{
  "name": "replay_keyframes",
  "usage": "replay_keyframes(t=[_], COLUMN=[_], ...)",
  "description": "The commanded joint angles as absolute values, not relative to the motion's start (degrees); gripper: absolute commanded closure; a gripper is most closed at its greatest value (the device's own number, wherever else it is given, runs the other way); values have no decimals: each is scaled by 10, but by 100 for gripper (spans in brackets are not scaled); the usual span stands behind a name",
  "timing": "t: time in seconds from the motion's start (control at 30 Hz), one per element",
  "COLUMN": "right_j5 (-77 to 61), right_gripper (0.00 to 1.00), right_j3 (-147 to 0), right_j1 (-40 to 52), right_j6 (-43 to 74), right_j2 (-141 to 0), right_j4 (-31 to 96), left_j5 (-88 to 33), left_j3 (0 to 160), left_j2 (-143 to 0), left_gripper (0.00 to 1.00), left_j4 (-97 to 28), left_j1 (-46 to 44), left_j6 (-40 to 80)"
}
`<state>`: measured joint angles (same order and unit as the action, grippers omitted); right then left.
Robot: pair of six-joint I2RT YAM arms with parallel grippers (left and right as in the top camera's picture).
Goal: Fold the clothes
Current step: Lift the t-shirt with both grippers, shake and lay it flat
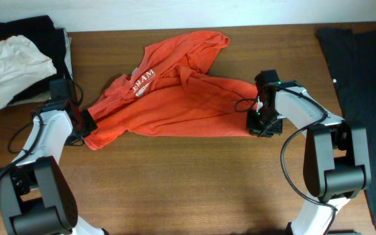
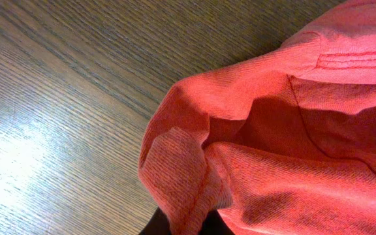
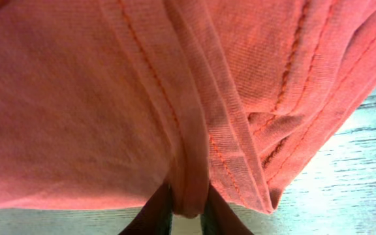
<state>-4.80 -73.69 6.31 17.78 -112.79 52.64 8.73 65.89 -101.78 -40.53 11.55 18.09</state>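
Note:
Next, my left gripper lifts the pinched cloth up, then lowers it outward onto the shirt beside the white lettering (image 1: pixel 143 83) to release it, since the shirt lies crumpled.
An orange T-shirt (image 1: pixel 175 91) with white lettering lies crumpled across the middle of the wooden table. My left gripper (image 1: pixel 83 124) is shut on the shirt's lower left corner; the left wrist view shows a fold of orange cloth (image 2: pixel 188 176) pinched between the dark fingers (image 2: pixel 187 225). My right gripper (image 1: pixel 261 121) is shut on the shirt's right edge; the right wrist view shows a hemmed fold (image 3: pixel 191 170) held between its fingers (image 3: pixel 187 219).
A pile of clothes, white (image 1: pixel 15 62) on black (image 1: pixel 38 32), sits at the far left. A dark cloth (image 1: pixel 364 65) covers the right side. Bare wooden table (image 1: pixel 188 183) lies in front of the shirt.

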Motion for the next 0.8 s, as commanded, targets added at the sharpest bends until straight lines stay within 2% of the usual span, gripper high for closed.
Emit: replay_keyframes(t=[0.0, 0.1, 0.2, 0.4, 0.47, 0.6, 0.63, 0.77], right_j5=[-49, -49, -46, -50, -56, -55, -53, -37], right_gripper=[96, 96, 96, 96, 96, 96, 96, 96], right_j3=[-743, -775, -832, -994, -1029, -1188, -1223, -1421], right_j1=[62, 62, 62, 62, 63, 62, 62, 62], right_j6=[183, 194, 200, 200, 200, 200, 199, 195], right_j2=[-1137, -1137, -1119, -972, -936, -828, -818, -806], right_j4=[533, 561, 618, 779, 807, 890, 906, 972], left_j5=[83, 83, 53, -1, -16, -18, -18, -18], left_j3=[664, 664, 665, 677, 706, 910, 1011, 1206], left_j2=[-1003, -1001, -954, -678, -630, -582, -588, -614], left_gripper=[94, 100, 100, 100, 100, 100, 99, 99], left_j4=[-404, -407, -418, -469, -491, -609, -663, -768], left_j1=[115, 115, 115, 115, 115, 115, 115, 115], left_j6=[186, 186, 186, 171, 171, 170, 166, 149])
